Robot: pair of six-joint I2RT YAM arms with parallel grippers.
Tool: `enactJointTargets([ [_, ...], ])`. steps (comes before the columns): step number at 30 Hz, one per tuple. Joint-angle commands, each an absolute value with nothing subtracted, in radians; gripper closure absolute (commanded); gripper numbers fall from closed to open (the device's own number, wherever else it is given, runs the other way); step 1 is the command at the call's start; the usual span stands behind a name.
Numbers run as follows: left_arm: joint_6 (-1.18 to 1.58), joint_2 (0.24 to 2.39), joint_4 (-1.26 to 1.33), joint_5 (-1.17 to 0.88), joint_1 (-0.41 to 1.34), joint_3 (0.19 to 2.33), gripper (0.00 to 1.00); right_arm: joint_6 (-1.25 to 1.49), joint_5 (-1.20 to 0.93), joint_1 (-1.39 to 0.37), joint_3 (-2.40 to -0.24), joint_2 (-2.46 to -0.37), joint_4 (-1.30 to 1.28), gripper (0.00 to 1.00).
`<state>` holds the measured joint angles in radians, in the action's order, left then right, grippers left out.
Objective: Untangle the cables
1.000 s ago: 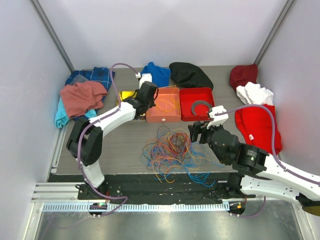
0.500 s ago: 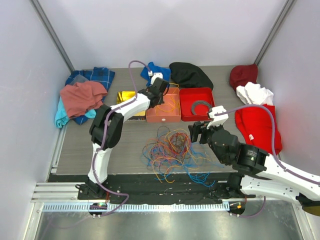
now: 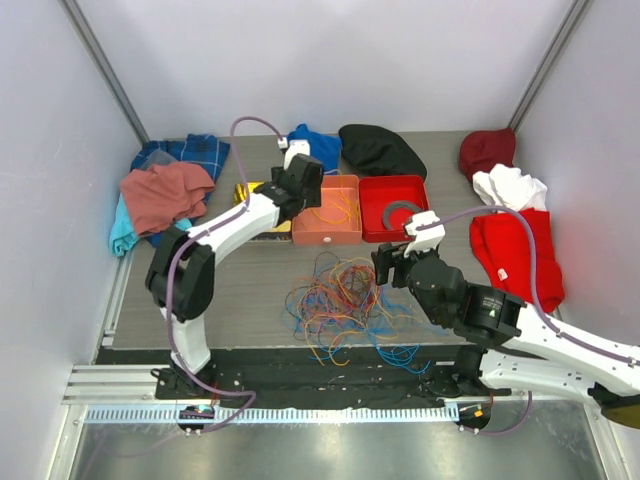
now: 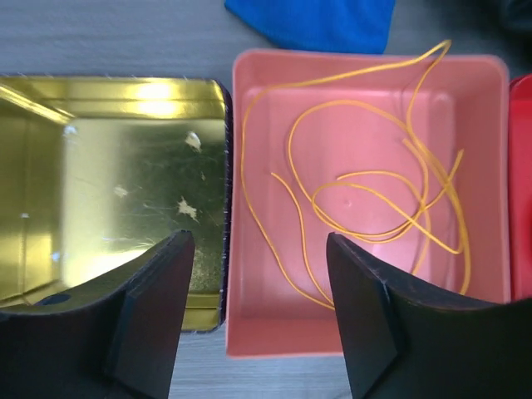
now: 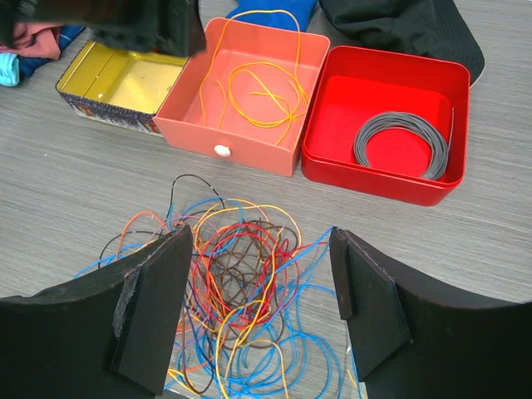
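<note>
A thin yellow-orange cable runs through the middle of the heap. Next, my right gripper will move down and back onto that cable's part (image 3: pixel 345 325) (image 5: pixel 245 333) there.
The cables (image 3: pixel 338 295) lie as a tangled heap of blue, red, orange, yellow and dark strands on the grey table, also in the right wrist view (image 5: pixel 249 291). One yellow cable (image 4: pixel 366 199) lies looped by itself in the salmon box (image 4: pixel 237 125), seen again from the right wrist (image 5: pixel 249 83). My left gripper (image 3: pixel 300 183) hangs over that box's left side, open, with nothing between its fingers (image 4: pixel 259 274). My right gripper (image 3: pixel 385 265) hovers open just above the right side of the heap, its fingers either side of the tangle (image 5: pixel 259 249).
A gold tin (image 4: pixel 125 166) stands left of the salmon box (image 3: pixel 327 232). A red box (image 5: pixel 374 179) to its right holds a grey coiled ring (image 5: pixel 401 143). Clothes lie along the back and sides: rust (image 3: pixel 165 195), blue (image 3: pixel 318 145), black (image 3: pixel 380 150), red (image 3: pixel 520 255).
My left gripper has gone from shut to open above the salmon box, after swinging right and then back left. The right gripper has shifted slightly left over the heap.
</note>
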<state>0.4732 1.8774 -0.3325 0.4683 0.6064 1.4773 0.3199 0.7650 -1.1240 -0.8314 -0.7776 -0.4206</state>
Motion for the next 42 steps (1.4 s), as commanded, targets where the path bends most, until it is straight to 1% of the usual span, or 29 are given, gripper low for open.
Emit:
enactJointTargets([
  [1,0.512,1.729,-0.259,0.520,0.601,1.425,0.29,0.345,0.787,-1.127,-0.864,-0.787,-0.359,0.25],
  [2,0.521,1.677,-0.249,0.519,0.601,1.408,0.28,0.353,0.796,-1.126,-0.867,-0.795,-0.357,0.25],
  [4,0.546,1.620,-0.230,0.497,0.601,1.350,0.28,0.377,0.860,-1.126,-0.864,-0.805,-0.348,0.22],
  [5,0.575,1.545,-0.200,0.477,0.601,1.326,0.28,0.380,0.886,-1.126,-0.853,-0.821,-0.332,0.19],
  [6,0.597,1.508,-0.184,0.410,0.601,1.260,0.29,0.379,0.922,-1.126,-0.844,-0.827,-0.319,0.18],
  [7,0.624,1.464,-0.161,0.366,0.603,1.220,0.30,0.379,0.923,-1.124,-0.833,-0.836,-0.305,0.18],
  [8,0.671,1.424,-0.102,0.318,0.606,1.174,0.33,0.380,0.919,-1.126,-0.818,-0.853,-0.287,0.18],
  [9,0.690,1.343,-0.071,0.263,0.624,1.078,0.35,0.391,0.884,-1.118,-0.818,-0.868,-0.285,0.19],
  [10,0.705,1.307,-0.057,0.224,0.644,1.036,0.37,0.400,0.847,-1.115,-0.821,-0.883,-0.287,0.19],
  [11,0.721,1.275,-0.055,0.230,0.673,0.997,0.38,0.416,0.822,-1.115,-0.830,-0.897,-0.301,0.19],
  [12,0.735,1.212,-0.057,0.238,0.742,0.927,0.38,0.429,0.810,-1.117,-0.833,-0.929,-0.307,0.19],
  [14,0.744,1.160,-0.070,0.290,0.820,0.867,0.38,0.478,0.799,-1.117,-0.831,-0.948,-0.322,0.19],
  [15,0.765,1.137,-0.099,0.305,0.886,0.817,0.38,0.486,0.792,-1.115,-0.827,-0.954,-0.324,0.19],
  [16,0.785,1.093,-0.119,0.323,0.908,0.796,0.38,0.492,0.784,-1.115,-0.821,-0.951,-0.322,0.18],
  [21,0.894,0.913,-0.161,0.339,0.942,0.655,0.38,0.500,0.758,-1.114,-0.792,-0.942,-0.317,0.18],
  [24,0.908,0.803,-0.181,0.365,0.942,0.594,0.38,0.555,0.762,-1.109,-0.821,-0.974,-0.431,0.18],
  [26,0.911,0.758,-0.195,0.368,0.943,0.574,0.38,0.587,0.749,-1.108,-0.827,-0.985,-0.512,0.19],
  [27,0.910,0.752,-0.196,0.365,0.943,0.571,0.38,0.597,0.703,-1.108,-0.822,-0.979,-0.531,0.19],
  [32,0.911,0.775,-0.192,0.339,0.943,0.564,0.38,0.660,0.542,-1.109,-0.776,-0.950,-0.549,0.24],
  [36,0.908,0.808,-0.180,0.310,0.943,0.561,0.38,0.684,0.520,-1.109,-0.741,-0.881,-0.546,0.25],
  [38,0.907,0.805,-0.176,0.305,0.942,0.558,0.38,0.686,0.515,-1.108,-0.736,-0.890,-0.575,0.26],
  [40,0.905,0.799,-0.173,0.307,0.943,0.551,0.38,0.684,0.502,-1.109,-0.735,-0.922,-0.594,0.27],
  [42,0.904,0.795,-0.173,0.313,0.945,0.543,0.38,0.693,0.491,-1.109,-0.732,-0.945,-0.606,0.34],
])
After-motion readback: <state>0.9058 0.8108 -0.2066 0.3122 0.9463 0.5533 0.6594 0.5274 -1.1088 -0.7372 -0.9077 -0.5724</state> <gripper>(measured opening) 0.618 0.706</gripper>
